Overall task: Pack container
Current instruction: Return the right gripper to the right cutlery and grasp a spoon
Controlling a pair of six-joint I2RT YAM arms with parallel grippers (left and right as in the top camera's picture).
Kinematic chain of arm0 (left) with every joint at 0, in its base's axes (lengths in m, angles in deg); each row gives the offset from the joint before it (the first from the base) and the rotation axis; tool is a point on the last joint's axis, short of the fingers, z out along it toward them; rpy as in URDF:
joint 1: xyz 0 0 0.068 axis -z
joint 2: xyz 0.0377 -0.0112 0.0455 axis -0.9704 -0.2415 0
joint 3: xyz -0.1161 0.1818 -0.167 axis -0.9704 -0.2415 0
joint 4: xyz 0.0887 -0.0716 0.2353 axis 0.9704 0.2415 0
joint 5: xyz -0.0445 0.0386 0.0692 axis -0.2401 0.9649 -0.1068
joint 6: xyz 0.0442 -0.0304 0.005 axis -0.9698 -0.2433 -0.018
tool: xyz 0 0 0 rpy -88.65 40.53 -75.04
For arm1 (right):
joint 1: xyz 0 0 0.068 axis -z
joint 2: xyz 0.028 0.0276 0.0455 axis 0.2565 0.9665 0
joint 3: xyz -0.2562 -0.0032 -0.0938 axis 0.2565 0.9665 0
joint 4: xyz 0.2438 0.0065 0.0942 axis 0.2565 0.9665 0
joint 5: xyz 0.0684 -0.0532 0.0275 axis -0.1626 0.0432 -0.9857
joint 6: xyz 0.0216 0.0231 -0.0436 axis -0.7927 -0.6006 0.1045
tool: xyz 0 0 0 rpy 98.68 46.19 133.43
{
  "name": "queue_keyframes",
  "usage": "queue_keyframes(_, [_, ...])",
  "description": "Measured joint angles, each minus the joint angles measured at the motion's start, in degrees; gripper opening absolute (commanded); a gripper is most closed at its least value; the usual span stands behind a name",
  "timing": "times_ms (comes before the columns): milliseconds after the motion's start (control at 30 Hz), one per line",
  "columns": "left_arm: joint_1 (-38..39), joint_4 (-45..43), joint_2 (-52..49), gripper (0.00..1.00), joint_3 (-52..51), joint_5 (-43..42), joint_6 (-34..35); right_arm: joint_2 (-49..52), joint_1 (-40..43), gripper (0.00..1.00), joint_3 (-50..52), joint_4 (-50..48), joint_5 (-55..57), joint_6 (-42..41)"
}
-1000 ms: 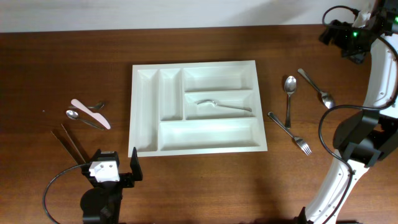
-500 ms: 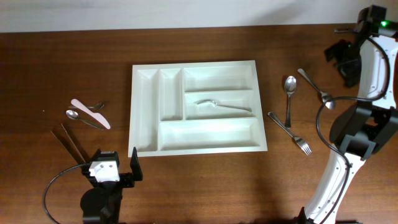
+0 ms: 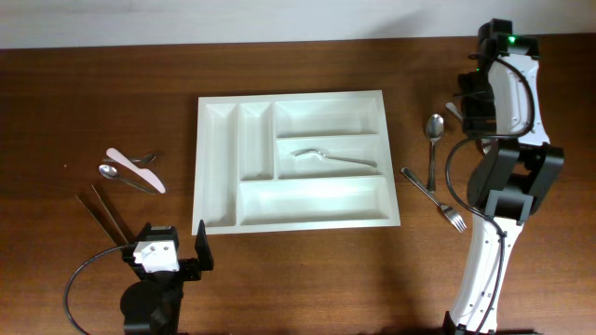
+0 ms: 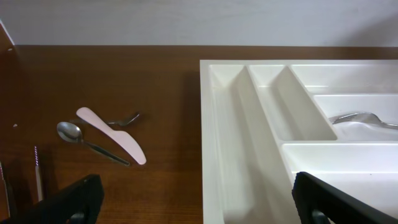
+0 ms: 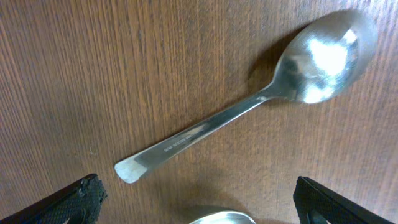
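Note:
The spoon's neck (image 5: 268, 93) is below my right gripper, to its right in the wrist view, and its fingers straddle bare wood, so it should lower that way next.
The white container (image 3: 219, 167) lies mid-table with one metal utensil (image 3: 326, 155) in its middle long compartment. It also shows in the left wrist view (image 4: 249, 130), with the utensil (image 4: 357, 117) at the right. My right gripper (image 3: 473, 104) hangs open over the utensils to the right of the container. In the right wrist view its fingers (image 5: 205, 208) straddle bare wood just below a spoon (image 5: 249, 106). A second spoon bowl (image 5: 221, 218) peeks in at the bottom edge. My left gripper (image 3: 177, 253) is open and empty at the container's near left corner (image 4: 199, 208).
Right of the container lie a spoon (image 3: 434, 127) and a fork (image 3: 434, 200). At the left lie a pale pink knife (image 3: 136, 170), a spoon (image 3: 114, 173), a small fork (image 3: 146, 158) and chopsticks (image 3: 107, 214). The right arm's body (image 3: 507, 177) stands over the table's right side.
My right arm has swung from the far right corner leftward and down over the utensils right of the container, hiding one spoon. The left arm has not moved.

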Motion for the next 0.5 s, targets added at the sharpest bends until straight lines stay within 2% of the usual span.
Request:
queue_keyframes(100, [0.0, 0.0, 0.0, 0.99, 0.0, 0.0, 0.0, 0.1, -0.2, 1.00, 0.0, -1.0, 0.6, -0.9])
queue_keyframes(233, [0.0, 0.0, 0.0, 0.99, 0.0, 0.0, 0.0, 0.1, 0.6, 0.80, 0.0, -1.9, 1.0, -2.6])
queue_keyframes(267, [0.0, 0.0, 0.0, 0.99, 0.0, 0.0, 0.0, 0.1, 1.0, 0.79, 0.0, -1.9, 0.7, -3.3])
queue_keyframes(367, [0.0, 0.0, 0.0, 0.99, 0.0, 0.0, 0.0, 0.1, 2.2, 0.80, 0.0, -1.9, -1.4, -6.2])
queue_keyframes(400, [0.0, 0.0, 0.0, 0.99, 0.0, 0.0, 0.0, 0.1, 2.5, 0.87, 0.0, -1.9, -2.5, -7.3])
queue_keyframes(467, [0.0, 0.0, 0.0, 0.99, 0.0, 0.0, 0.0, 0.1, 2.9, 0.91, 0.0, -1.8, -4.2, -9.2])
queue_keyframes(500, [0.0, 0.0, 0.0, 0.99, 0.0, 0.0, 0.0, 0.1, 3.1, 0.99, 0.0, -1.6, -5.2, -10.8])
